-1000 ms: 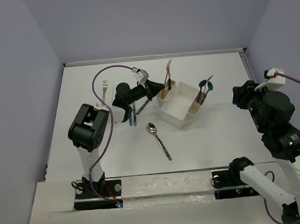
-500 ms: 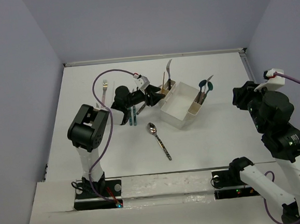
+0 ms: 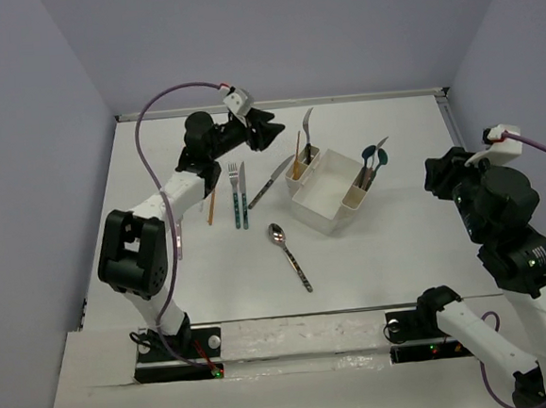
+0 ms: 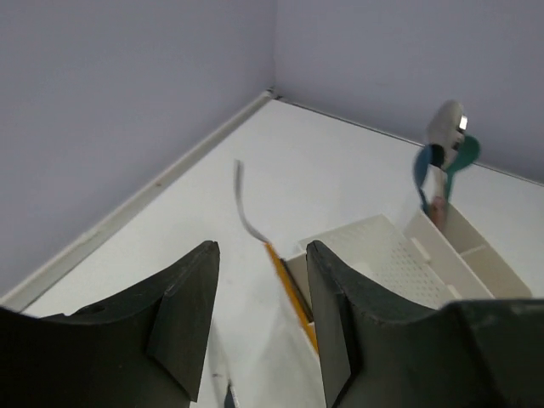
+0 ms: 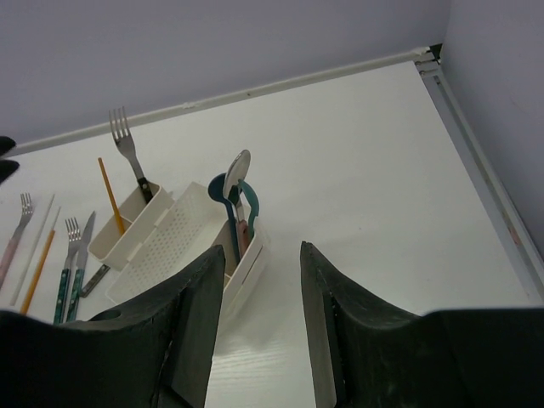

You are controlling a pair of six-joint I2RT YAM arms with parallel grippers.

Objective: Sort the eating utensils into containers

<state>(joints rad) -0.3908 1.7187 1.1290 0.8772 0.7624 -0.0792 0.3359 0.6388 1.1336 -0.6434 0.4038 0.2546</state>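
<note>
I should turn my left gripper away from the caddy, tilt it down and lower it onto the white chopstick [image 3: 201, 206], still unsorted beside the pink-handled fork.
The white caddy [image 3: 317, 218] stands at mid-table. A fork [image 3: 306, 126] and an orange chopstick [image 3: 298, 151] stand in its left end slot, and teal spoons [image 3: 374, 156] in its right end slot. On the table left of it lie a teal fork [image 3: 235, 193], a teal knife [image 3: 244, 201], another knife [image 3: 269, 182], a second orange chopstick [image 3: 212, 207] and a dark-handled spoon [image 3: 289, 255]. My left gripper [image 3: 265, 129] [image 4: 259, 255] hangs open and empty, raised behind and left of the caddy [image 4: 382, 255]. My right gripper [image 3: 438, 174] [image 5: 262, 255] is open and empty to the caddy's right.
A pink-handled fork [image 5: 13, 238] and a white chopstick [image 5: 36, 242] lie at the far left of the right wrist view. The left arm's purple cable [image 3: 166, 104] arcs over the back left. Walls close the table at the back and both sides.
The left gripper opened at the caddy's left slot, leaving the orange chopstick standing there, then rose and drew back toward the far left. The right arm held still.
</note>
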